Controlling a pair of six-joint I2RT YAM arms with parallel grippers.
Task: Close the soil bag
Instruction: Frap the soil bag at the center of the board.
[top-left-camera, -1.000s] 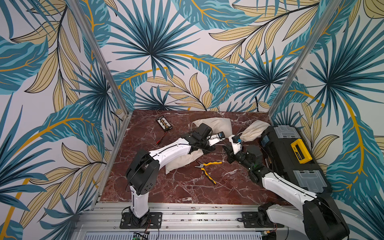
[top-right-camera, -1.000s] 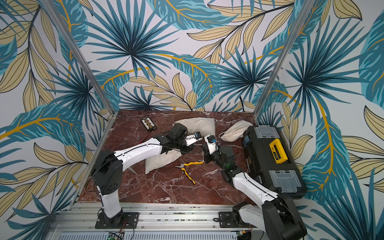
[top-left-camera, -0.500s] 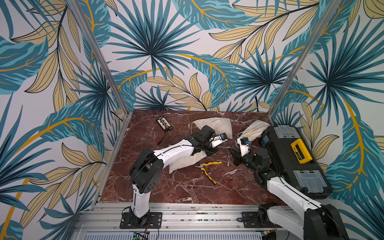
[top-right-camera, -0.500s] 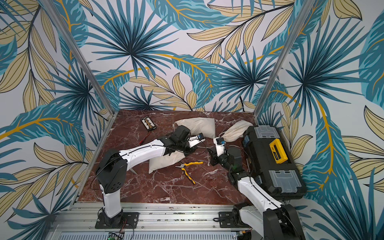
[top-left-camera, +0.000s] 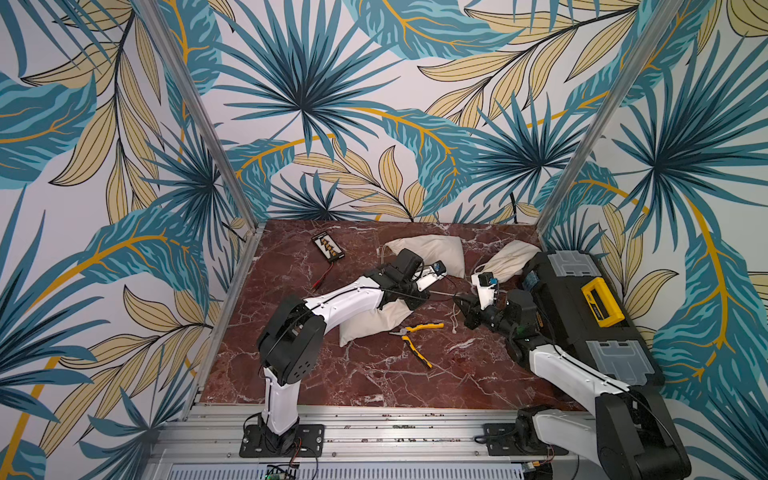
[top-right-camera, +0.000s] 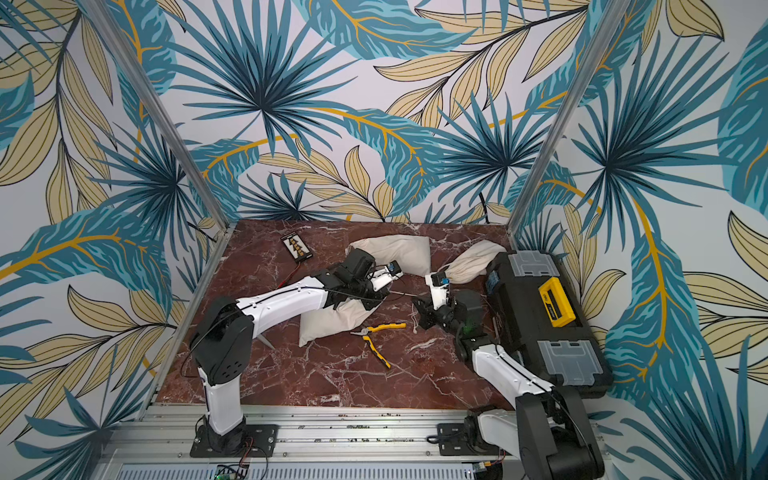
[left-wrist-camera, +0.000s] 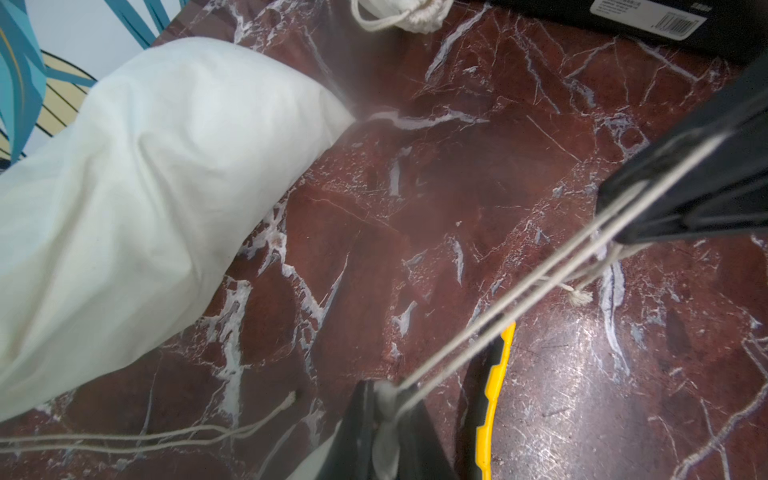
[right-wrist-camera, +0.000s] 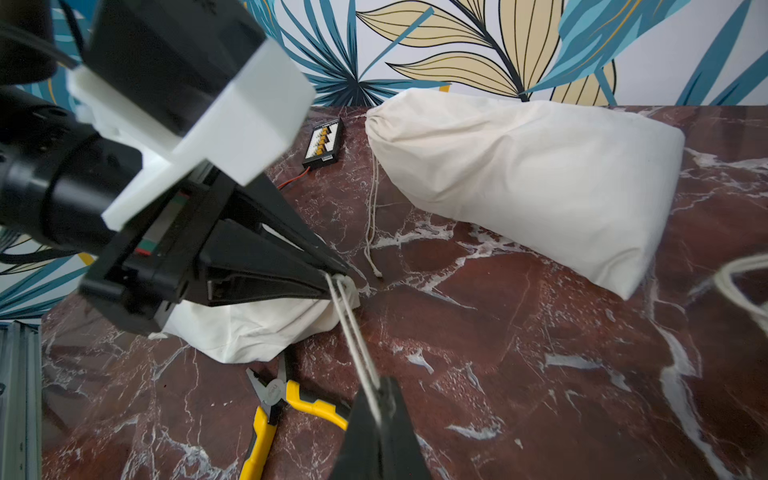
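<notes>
Next, my left gripper pulls the bunched neck away from my right gripper, toward the connector board, and releases it. The taut drawstring between them closes the bag.
The soil bag is a cream cloth sack lying under my left arm. My left gripper is shut on the bunched neck of this bag. A thin drawstring runs taut from that neck to my right gripper, which is shut on it a short way to the right. The string's knotted end hangs past the right fingers. In the right wrist view the left gripper sits over the soil bag.
Yellow-handled pliers lie just in front of both grippers. A black and yellow toolbox fills the right side. Two more cream bags lie behind, one at the back centre and one against the toolbox. A small black connector board lies at the back left.
My right gripper has drawn back to the right with the drawstring in it. My left gripper has barely moved, still at the bag's neck.
</notes>
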